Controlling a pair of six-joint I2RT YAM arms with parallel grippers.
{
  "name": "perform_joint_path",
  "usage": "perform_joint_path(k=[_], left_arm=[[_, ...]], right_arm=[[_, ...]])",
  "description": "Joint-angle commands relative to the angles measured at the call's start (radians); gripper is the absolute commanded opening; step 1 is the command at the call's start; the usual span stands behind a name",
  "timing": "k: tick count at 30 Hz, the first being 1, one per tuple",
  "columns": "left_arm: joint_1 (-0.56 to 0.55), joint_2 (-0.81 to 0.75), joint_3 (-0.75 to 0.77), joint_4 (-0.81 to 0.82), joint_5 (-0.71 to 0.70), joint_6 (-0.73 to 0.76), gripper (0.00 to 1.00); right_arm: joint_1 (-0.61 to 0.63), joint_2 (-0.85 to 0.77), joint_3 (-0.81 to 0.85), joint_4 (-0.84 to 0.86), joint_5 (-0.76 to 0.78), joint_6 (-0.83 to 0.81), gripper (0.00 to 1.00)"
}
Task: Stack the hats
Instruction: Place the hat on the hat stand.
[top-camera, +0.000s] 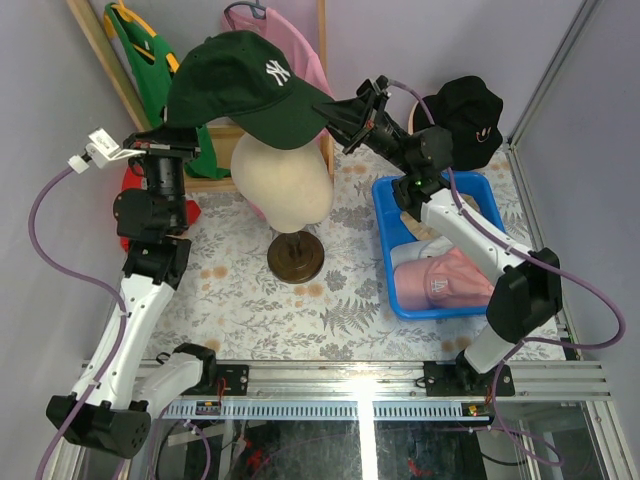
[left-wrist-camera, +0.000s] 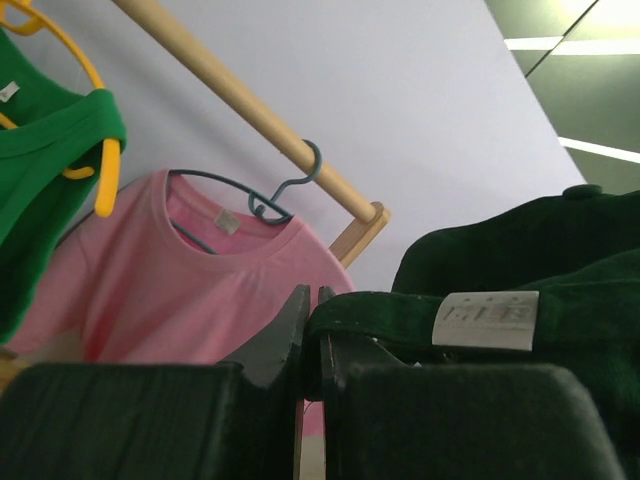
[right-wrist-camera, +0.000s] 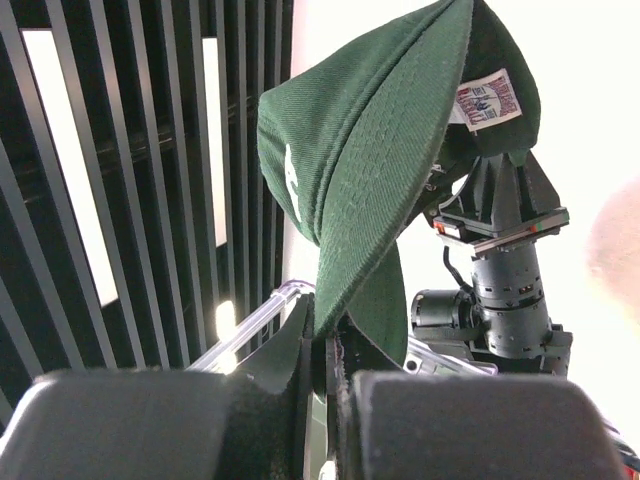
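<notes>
My right gripper goes down and to the right in the top view next and draws the cap onto the mannequin head (top-camera: 283, 175), because the cap still hangs above it.
A dark green baseball cap (top-camera: 250, 85) with a white logo hangs in the air just above the cream mannequin head (top-camera: 283, 175), stretched between both arms. My left gripper (top-camera: 178, 128) is shut on the cap's rear band; in the left wrist view the gripper (left-wrist-camera: 312, 300) pinches that band beside a white label. My right gripper (top-camera: 335, 108) is shut on the brim, and in the right wrist view the gripper (right-wrist-camera: 325, 330) clamps the brim's edge under the cap (right-wrist-camera: 370, 150). A black bucket hat (top-camera: 465, 110) lies at the back right. A pink cap (top-camera: 440, 280) and a white cap (top-camera: 425, 248) lie in the blue bin (top-camera: 386, 255).
The mannequin head stands on a dark round base (top-camera: 296, 258) at mid-table. A wooden rack (top-camera: 100, 50) at the back carries a green tank top (top-camera: 150, 60) and a pink T-shirt (left-wrist-camera: 200, 290). Walls close in on the left, back and right.
</notes>
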Motion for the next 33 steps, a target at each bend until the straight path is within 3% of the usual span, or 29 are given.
perform_joint_path(k=[1, 23, 33], left_arm=[[-0.002, -0.036, -0.023, 0.0, -0.038, 0.079, 0.0], [-0.092, -0.031, -0.164, 0.013, -0.143, 0.098, 0.0], [-0.105, -0.06, -0.246, -0.003, -0.2, 0.023, 0.0]], right_arm=[[-0.05, -0.023, -0.029, 0.16, 0.019, 0.033, 0.0], [-0.137, 0.012, -0.237, 0.403, -0.057, 0.146, 0.0], [-0.154, 0.012, -0.309, 0.473, -0.069, 0.183, 0.0]])
